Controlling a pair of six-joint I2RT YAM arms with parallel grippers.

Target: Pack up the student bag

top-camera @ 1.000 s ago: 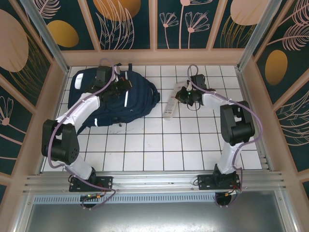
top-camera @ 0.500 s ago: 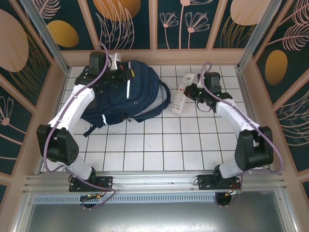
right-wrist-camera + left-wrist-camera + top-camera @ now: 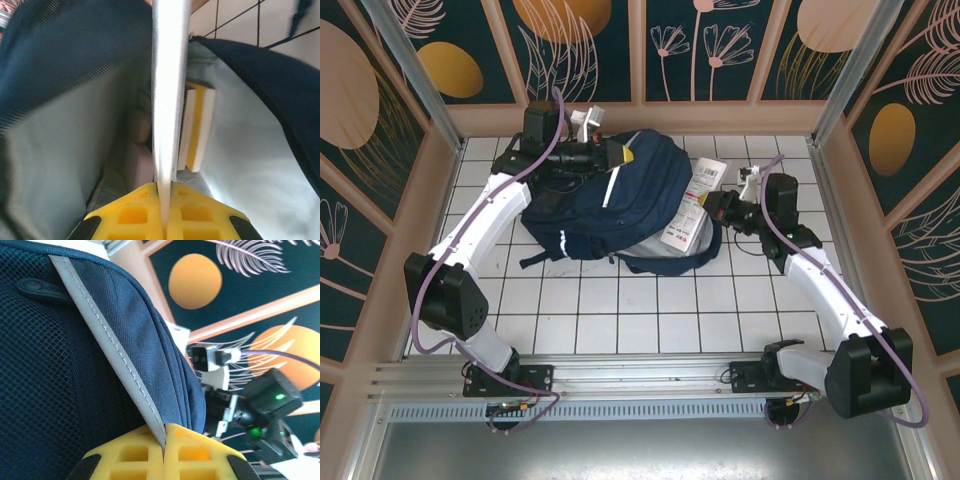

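Note:
My right gripper pushes deeper into the bag's opening next, toward the gap [image 3: 113, 172] beside the pink item, because the packet [image 3: 169, 90] still sticks out. It will then release the packet there.
The student bag [image 3: 605, 200], navy with white stripes, lies at the back of the table, its mouth toward the right showing pale grey lining [image 3: 655, 250]. My left gripper [image 3: 622, 155] is shut on the bag's top edge, pinching a grey reflective stripe [image 3: 120, 360] between yellow fingers [image 3: 200, 450]. My right gripper [image 3: 713, 207] is shut on a flat white packet with a red label [image 3: 690, 210], held at the bag's mouth. In the right wrist view the packet [image 3: 169, 90] stands edge-on inside the lining [image 3: 250, 165], beside a yellow-and-white item [image 3: 197, 127].
Dark straps [image 3: 535, 258] trail off the bag's near-left side onto the white tiled table [image 3: 650, 310]. Patterned wall panels [image 3: 640, 50] and metal rails close in the table at the back and both sides. The right arm [image 3: 260, 405] shows beyond the bag.
The left gripper has pulled the bag's top up and to the right, dragging the bag toward the centre. The right gripper has carried the white packet from the tiles into the bag's mouth.

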